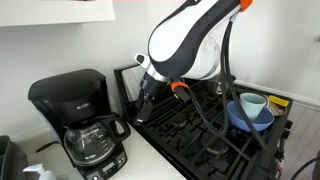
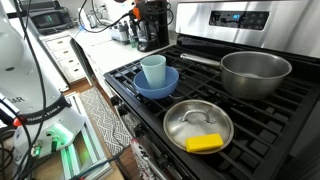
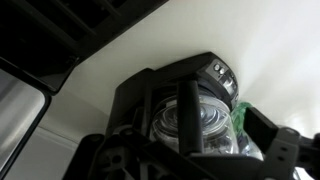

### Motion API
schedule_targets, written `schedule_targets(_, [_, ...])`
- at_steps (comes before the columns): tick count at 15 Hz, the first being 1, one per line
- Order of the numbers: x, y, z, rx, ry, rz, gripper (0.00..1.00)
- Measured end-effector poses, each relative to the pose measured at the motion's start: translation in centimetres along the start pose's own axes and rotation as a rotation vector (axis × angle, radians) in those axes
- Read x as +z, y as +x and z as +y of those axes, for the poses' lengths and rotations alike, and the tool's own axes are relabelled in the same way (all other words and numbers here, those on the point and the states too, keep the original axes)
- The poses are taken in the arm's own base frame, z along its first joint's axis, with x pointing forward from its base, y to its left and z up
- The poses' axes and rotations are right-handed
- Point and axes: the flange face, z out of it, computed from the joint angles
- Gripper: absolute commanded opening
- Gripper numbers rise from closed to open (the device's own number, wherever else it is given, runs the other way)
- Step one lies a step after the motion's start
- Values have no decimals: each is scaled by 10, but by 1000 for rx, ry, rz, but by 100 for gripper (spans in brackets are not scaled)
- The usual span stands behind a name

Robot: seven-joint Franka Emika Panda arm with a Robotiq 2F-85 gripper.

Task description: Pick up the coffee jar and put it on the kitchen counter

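My gripper should move toward the coffee maker (image 1: pixel 70 100) and close on the jar's black handle (image 1: pixel 122 128), because that handle is ahead of it and lined up between its open fingers.
The coffee jar (image 1: pixel 92 140) is a clear glass carafe with a black lid and handle. It sits inside the black coffee maker (image 1: pixel 70 100) on the white kitchen counter (image 1: pixel 143 152). My gripper (image 1: pixel 150 95) hangs in the air to the right of the coffee maker, near the stove's edge, apart from the jar. In the wrist view the jar (image 3: pixel 205 125) shows from the side between my spread fingers (image 3: pixel 188 150), which look open and empty. The counter (image 3: pixel 150 45) is the pale surface behind it.
A black gas stove (image 2: pixel 250 110) holds a blue bowl with a pale cup (image 2: pixel 154 72), a steel pot (image 2: pixel 255 72) and a pot lid with a yellow sponge (image 2: pixel 203 143). The coffee maker (image 2: pixel 152 25) stands far back. A green item (image 3: pixel 240 115) lies beside it.
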Motion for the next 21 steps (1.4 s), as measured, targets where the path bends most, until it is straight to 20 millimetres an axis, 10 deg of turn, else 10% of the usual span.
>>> schedule_targets(21, [36, 41, 13, 26, 147, 135, 66])
